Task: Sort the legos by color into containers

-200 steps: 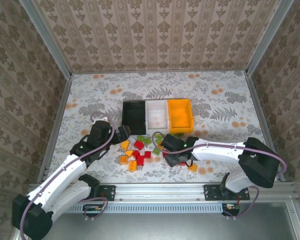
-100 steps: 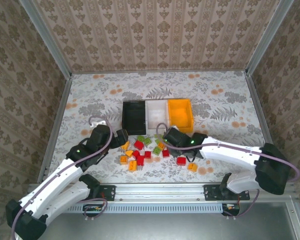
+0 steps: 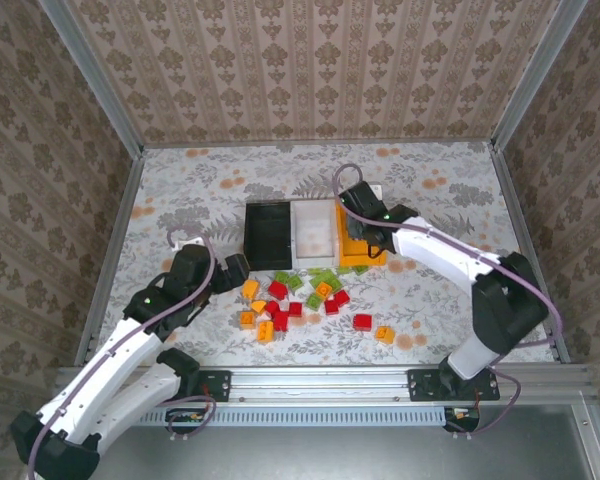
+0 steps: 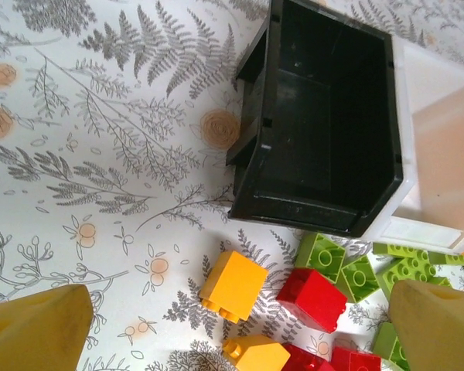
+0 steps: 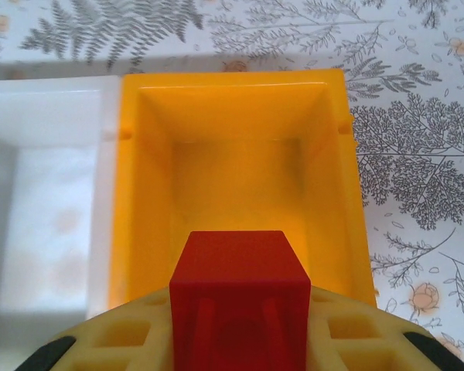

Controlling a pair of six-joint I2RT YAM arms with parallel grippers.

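Observation:
My left gripper draws back and down next, past the lego nearer the black container [image 3: 269,235], onto the orange-yellow lego at the lego pile's edge [image 3: 247,320]. Bare tabletop borders the lego at the pile's edge.
My right gripper [image 3: 363,226] hangs over the orange container [image 3: 358,257], shut on a red lego [image 5: 240,297] held between its yellow fingers [image 5: 120,336]. In the right wrist view the orange container [image 5: 131,193] lies open below the brick, and nothing lies in the part of it I can see. The black container [image 3: 269,235] and white container [image 3: 314,232] stand to its left in one row. Loose red, light green and orange-yellow legos [image 3: 290,298] lie scattered in front of the row. My left gripper [image 3: 238,270] is open at the pile's left edge, above an orange-yellow lego [image 4: 233,284].
A red lego [image 3: 362,321] and an orange-yellow one [image 3: 384,334] lie apart at the pile's right. Green legos [image 4: 329,255] touch the black container's [image 4: 325,116] front corner. The white container [image 4: 441,154] adjoins it. Metal rails edge the table.
My right gripper shut on a red lego at the pile, then rose and swung back over the orange container. The left arm drew back slightly to the left, still open.

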